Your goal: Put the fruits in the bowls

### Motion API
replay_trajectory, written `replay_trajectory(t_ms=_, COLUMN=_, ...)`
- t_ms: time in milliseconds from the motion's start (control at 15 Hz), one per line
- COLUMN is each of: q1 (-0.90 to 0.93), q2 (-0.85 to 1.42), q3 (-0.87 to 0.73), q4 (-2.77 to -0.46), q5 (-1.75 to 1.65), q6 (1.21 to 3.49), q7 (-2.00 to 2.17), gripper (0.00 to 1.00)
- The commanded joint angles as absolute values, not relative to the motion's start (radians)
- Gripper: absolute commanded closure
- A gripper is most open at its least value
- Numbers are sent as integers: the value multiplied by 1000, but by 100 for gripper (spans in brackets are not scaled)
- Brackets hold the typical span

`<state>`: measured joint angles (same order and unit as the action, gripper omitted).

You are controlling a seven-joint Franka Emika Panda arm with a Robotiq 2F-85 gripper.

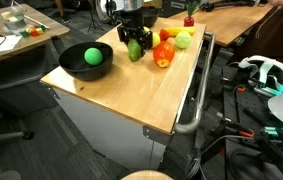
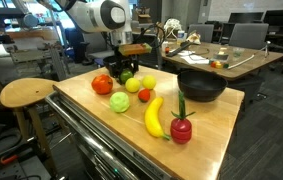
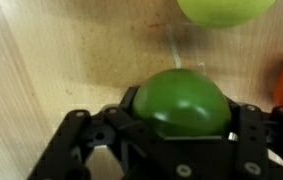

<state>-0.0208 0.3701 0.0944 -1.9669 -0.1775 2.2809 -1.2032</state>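
The wide black bowl [image 1: 69,62] with room inside stands beside my gripper, away from the orange-red fruit, so my gripper will next rise above the bowl's rim, cross over, lower and release.
My gripper [image 3: 181,112] reaches down at the far part of the wooden table and is shut on an oblong green fruit [image 3: 181,98], with a finger against each side. Both exterior views show this gripper [image 1: 133,45] [image 2: 126,72] low over the cluster of fruits. A wide black bowl [image 1: 69,62] [image 2: 203,92] holds another green fruit [image 1: 93,57]. On the table lie a red fruit [image 2: 102,84], a green one [image 2: 120,101], a yellow-green one [image 2: 134,86], a banana [image 2: 155,117] and a red fruit with a green stem [image 2: 182,128].
The table [image 1: 131,95] has a metal rail [image 1: 195,100] along one side. A round wooden stool [image 2: 26,92] stands beside it. Desks with clutter [image 2: 226,55] and office chairs fill the room behind. An orange-red fruit [image 1: 163,55] lies right next to the gripper.
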Motion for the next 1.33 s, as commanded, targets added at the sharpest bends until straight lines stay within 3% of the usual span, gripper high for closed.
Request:
replay_trajectory(t_ms=0, q1=-11, q2=308, q3=98, q4=-1989, q5=-195, q6=2295, q7=-1210, gripper=58)
replay_trajectory(t_ms=400, q1=-2, q2=142, q3=178, q4=-1972, q5=-55, q6=2369, q7=-1309, gripper=58)
replay_trajectory(t_ms=1133, q1=25, q2=390, q3=183, q4=-1728, q5=87, q6=2391, q7=-1304, gripper=58)
replay_trajectory(t_ms=1200, q1=19, q2=406, q3=187, q4=-1720, q5=92, q6=2387, q7=-1305, gripper=52)
replay_trajectory(t_ms=1267, q1=11, q2=416, q3=192, q4=-1717, q5=100, q6=2379, q7=-1307, gripper=8)
